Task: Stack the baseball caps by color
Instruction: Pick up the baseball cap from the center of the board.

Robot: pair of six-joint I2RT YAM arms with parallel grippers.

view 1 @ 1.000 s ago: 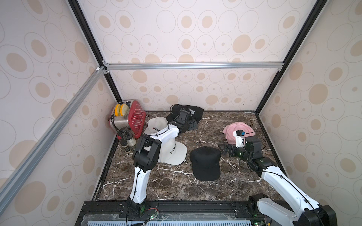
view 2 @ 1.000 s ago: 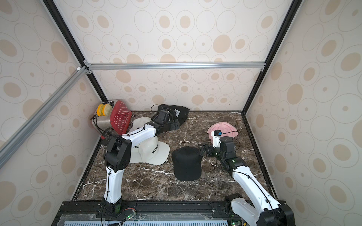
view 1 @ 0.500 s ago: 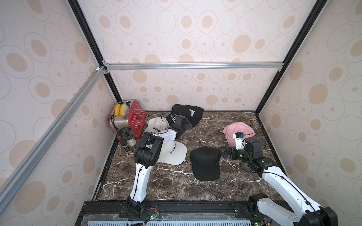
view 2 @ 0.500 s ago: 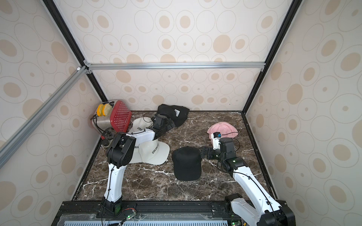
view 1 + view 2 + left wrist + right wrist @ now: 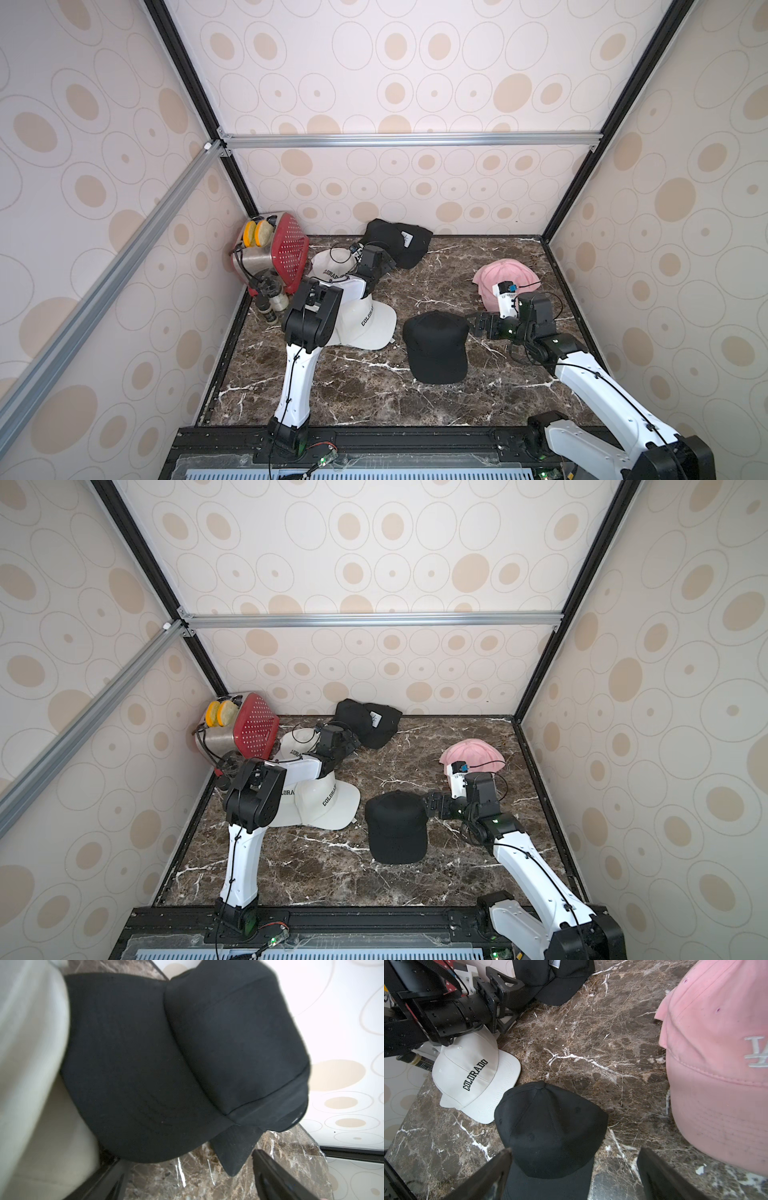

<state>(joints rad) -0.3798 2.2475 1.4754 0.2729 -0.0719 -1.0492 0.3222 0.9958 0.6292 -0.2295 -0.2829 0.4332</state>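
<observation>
I should push my left gripper outward onto the plain black cap's near brim edge (image 5: 154, 1154). That edge is just outward of the gripper and sticks out toward its open fingers.
Two black baseball caps (image 5: 399, 245), one with a white patch, lie stacked by the back wall. White COLORADO caps (image 5: 370, 324) lie at the left under my left arm, with another white cap (image 5: 332, 266) behind them. A lone black cap (image 5: 436, 345) sits mid-table, and a pink cap (image 5: 505, 274) at the right. My left gripper (image 5: 384, 266) is open, its jaws wide on either side of the back black caps' brim (image 5: 234, 1147). My right gripper (image 5: 478, 326) is open, high above the right edge of the lone black cap (image 5: 550, 1130), touching nothing I can see.
A red toaster (image 5: 274, 253) holding yellow rounds stands in the back left corner, with small bottles (image 5: 272, 299) in front of it. Patterned walls close the table on three sides. Bare marble (image 5: 365, 395) lies toward the front.
My left gripper has come down and to the left, toward the brim of the back black caps. My right gripper has shifted slightly toward the front beside the lone black cap.
</observation>
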